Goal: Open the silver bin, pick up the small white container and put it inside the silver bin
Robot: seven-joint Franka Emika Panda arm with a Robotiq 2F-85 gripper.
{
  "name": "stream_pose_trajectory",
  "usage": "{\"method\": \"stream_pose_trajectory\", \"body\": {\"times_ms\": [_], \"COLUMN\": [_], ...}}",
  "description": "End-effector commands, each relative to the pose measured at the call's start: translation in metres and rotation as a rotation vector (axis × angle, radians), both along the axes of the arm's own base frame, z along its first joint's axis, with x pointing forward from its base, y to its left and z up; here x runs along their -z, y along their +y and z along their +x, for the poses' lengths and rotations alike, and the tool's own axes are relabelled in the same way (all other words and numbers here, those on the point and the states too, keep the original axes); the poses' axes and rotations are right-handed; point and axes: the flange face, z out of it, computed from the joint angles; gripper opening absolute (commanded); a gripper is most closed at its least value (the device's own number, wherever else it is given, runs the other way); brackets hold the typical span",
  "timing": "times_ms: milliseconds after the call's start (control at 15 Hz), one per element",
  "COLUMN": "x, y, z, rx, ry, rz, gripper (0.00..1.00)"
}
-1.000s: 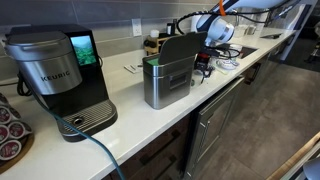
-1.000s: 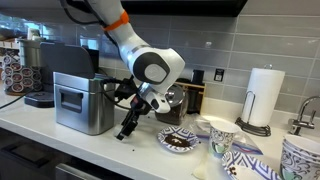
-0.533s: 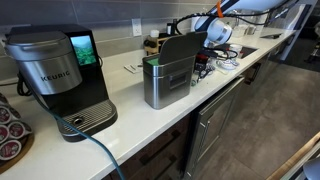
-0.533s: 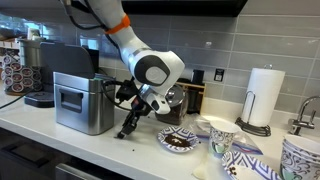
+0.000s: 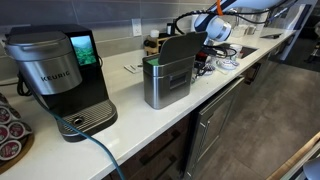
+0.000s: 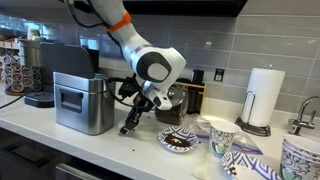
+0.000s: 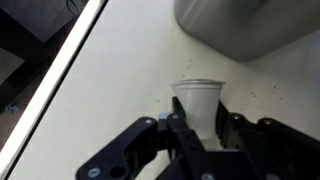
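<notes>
Next I will carry my gripper up and then across over the silver bin's opening to release the container, since the silver bin's side rises above the low-held container.
The small white container, a little tapered cup, stands upright between my gripper's black fingers, and the jaws are shut on its sides. The silver bin stands on the white counter with its flat lid raised; its brushed wall fills the top right of the wrist view. In an exterior view the gripper hangs just to the right of the bin, close above the counter. The container is too small to make out there. The raised lid hides little of the gripper in an exterior view.
A black and grey Keurig coffee maker stands beyond the bin. A patterned bowl, cups and a paper towel roll stand right of the gripper. The counter's front edge runs along the left.
The jaws have closed on the small white container. The gripper has moved slightly sideways above the counter beside the bin.
</notes>
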Motion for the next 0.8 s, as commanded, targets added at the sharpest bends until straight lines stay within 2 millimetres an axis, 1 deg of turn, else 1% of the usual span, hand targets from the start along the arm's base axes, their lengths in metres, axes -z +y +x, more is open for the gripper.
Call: {"method": "stream_pose_trajectory", "body": {"times_ms": [0, 200, 400, 600, 733], "x": [-0.027, -0.064, -0.11, -0.16, -0.186], "y": [-0.002, -0.005, -0.006, -0.002, 0.003], "z": [0.002, 0.001, -0.002, -0.005, -0.003], "rx": [0.01, -0.025, -0.09, -0.165, -0.211], "ry": [0.007, -0.014, -0.046, -0.107, -0.164], "rz": [0.038, 0.051, 0.048, 0.037, 0.035], "gripper": [0.08, 0.08, 0.08, 0.08, 0.08]}}
